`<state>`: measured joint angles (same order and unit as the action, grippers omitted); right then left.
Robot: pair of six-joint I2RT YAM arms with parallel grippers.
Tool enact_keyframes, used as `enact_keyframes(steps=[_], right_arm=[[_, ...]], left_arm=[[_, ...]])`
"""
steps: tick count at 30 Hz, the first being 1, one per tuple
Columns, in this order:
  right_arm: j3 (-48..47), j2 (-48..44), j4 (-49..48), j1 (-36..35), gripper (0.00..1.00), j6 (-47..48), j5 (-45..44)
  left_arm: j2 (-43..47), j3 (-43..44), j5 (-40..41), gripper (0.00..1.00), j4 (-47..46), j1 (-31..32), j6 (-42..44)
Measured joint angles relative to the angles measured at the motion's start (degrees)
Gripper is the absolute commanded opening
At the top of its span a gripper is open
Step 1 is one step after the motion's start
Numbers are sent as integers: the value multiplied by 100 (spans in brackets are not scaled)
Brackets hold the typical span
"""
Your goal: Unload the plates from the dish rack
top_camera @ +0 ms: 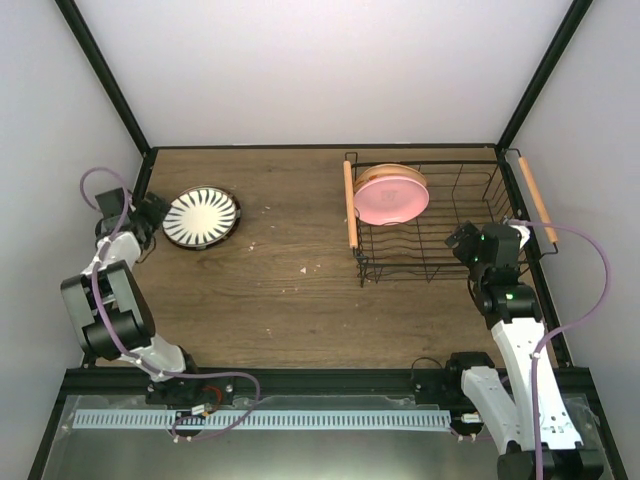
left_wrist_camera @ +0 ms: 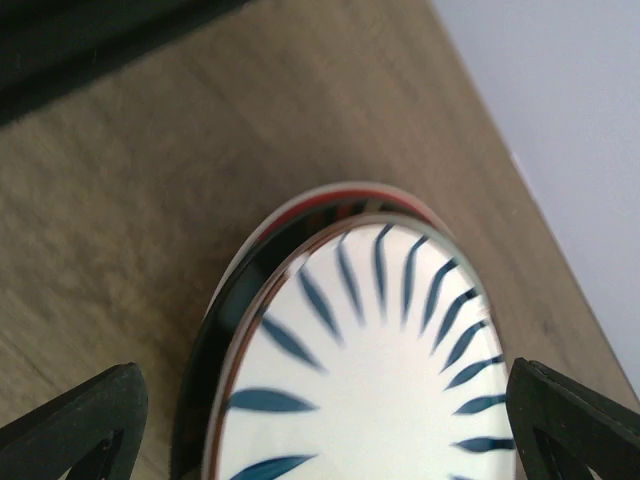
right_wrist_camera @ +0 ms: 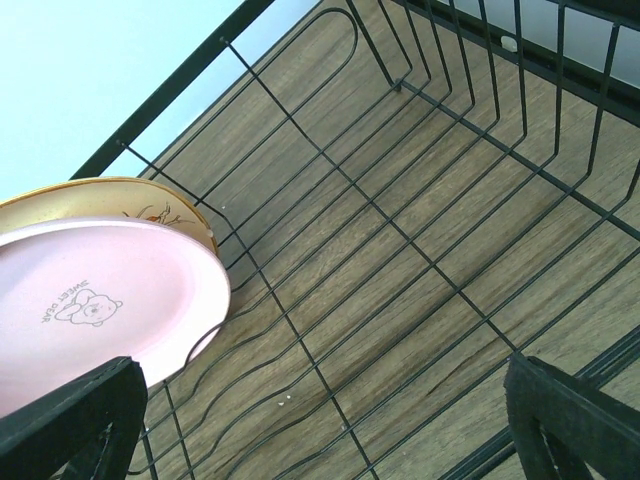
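The pink plate still leans in the rack [top_camera: 440, 262]. Next, my left gripper rises and crosses to the right in the top view onto the pink plate's handle-side rim [top_camera: 358, 199].
The white plate with black radial stripes [top_camera: 201, 217] lies on the table at the far left, on top of a red-rimmed plate [left_wrist_camera: 340, 193]. My left gripper [top_camera: 150, 214] is at its left edge, open, with its fingers [left_wrist_camera: 75, 425] wide apart on either side of the striped plate [left_wrist_camera: 370, 370]. The black wire dish rack [top_camera: 440, 262] stands at the right. The pink plate [top_camera: 391, 197] leans at its far left end with the tan floral plate [top_camera: 385, 171] behind it. My right gripper [top_camera: 466, 245] hovers open and empty over the rack's floor [right_wrist_camera: 400, 250], to the right of the pink plate [right_wrist_camera: 100, 300]. No mint green plate shows.
The rack's wooden handles run along its left side [top_camera: 350, 205] and right side [top_camera: 537, 200]. Black frame posts and grey walls close in the table on the left, right and back. Bare wood [top_camera: 290, 270] lies between the plate stack and the rack.
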<state>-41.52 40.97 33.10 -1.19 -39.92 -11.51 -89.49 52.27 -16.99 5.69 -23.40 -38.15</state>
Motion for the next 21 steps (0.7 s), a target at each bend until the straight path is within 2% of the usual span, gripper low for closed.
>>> enact_keyframes(steps=[3, 6, 10, 14, 18, 21], right_arm=[[0, -13, 7, 0, 100, 0, 0], [0, -11, 7, 0, 100, 0, 0], [0, 2, -13, 0, 100, -20, 11], [0, 68, -28, 0, 100, -44, 48], [0, 46, -28, 0, 100, -87, 57], [0, -90, -9, 0, 100, -118, 42]], left_arm=[[212, 315, 175, 100, 59, 98, 144], [599, 763, 219, 100, -52, 597, 590], [944, 1808, -39, 100, -570, 2378, 1906], [833, 2702, -511, 88, -741, 4085, 3504], [380, 3108, -649, 78, -527, 5117, 5132], [-116, 3156, -612, 67, -234, 5606, 6122]])
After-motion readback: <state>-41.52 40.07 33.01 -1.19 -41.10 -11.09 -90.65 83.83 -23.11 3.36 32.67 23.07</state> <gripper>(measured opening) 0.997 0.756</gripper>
